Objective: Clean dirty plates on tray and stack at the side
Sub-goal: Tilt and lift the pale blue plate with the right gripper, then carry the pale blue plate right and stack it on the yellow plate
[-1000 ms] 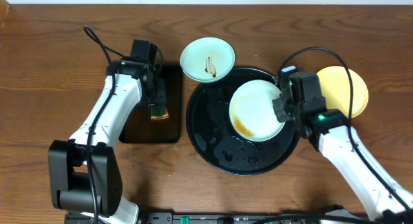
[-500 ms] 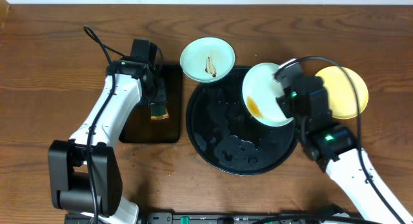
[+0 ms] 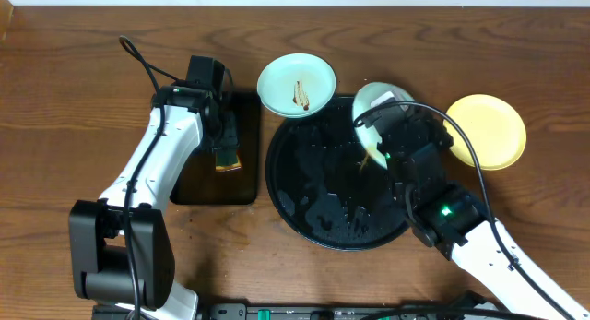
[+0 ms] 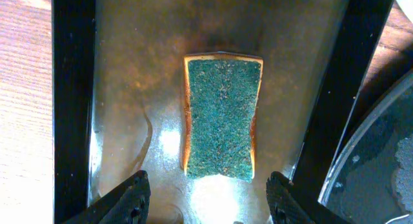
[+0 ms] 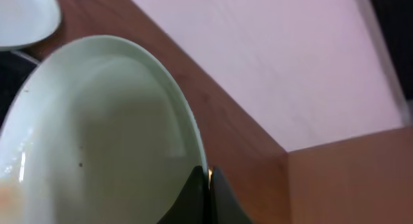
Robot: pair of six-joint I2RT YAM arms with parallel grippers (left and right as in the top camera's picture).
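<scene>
My right gripper is going to move the blue-white plate it holds away from the round tray next, and then it will lower the plate onto the pale yellow plate (image 3: 486, 133).
My right gripper (image 3: 398, 117) is shut on the rim of a pale blue-white plate (image 3: 373, 100) and holds it tilted nearly upright above the back of the round black tray (image 3: 295, 186). In the right wrist view the plate (image 5: 97, 133) fills the left half, with my right gripper (image 5: 208, 179) pinching its edge. A second blue-white plate (image 3: 296, 85) with a brown streak sits behind the tray. The pale yellow plate (image 3: 487, 131) lies at the right. My left gripper (image 4: 206, 198) is open just above the green sponge (image 4: 221, 114).
The sponge (image 3: 226, 157) lies on a dark rectangular tray (image 3: 207, 186) left of the round tray. The round tray's surface looks wet. The edge of another pale plate (image 5: 26, 17) shows at the top left of the right wrist view.
My right gripper has lifted the blue-white plate off the tray and tipped it from flat to nearly upright, moving toward the tray's back edge. The left arm has not moved.
</scene>
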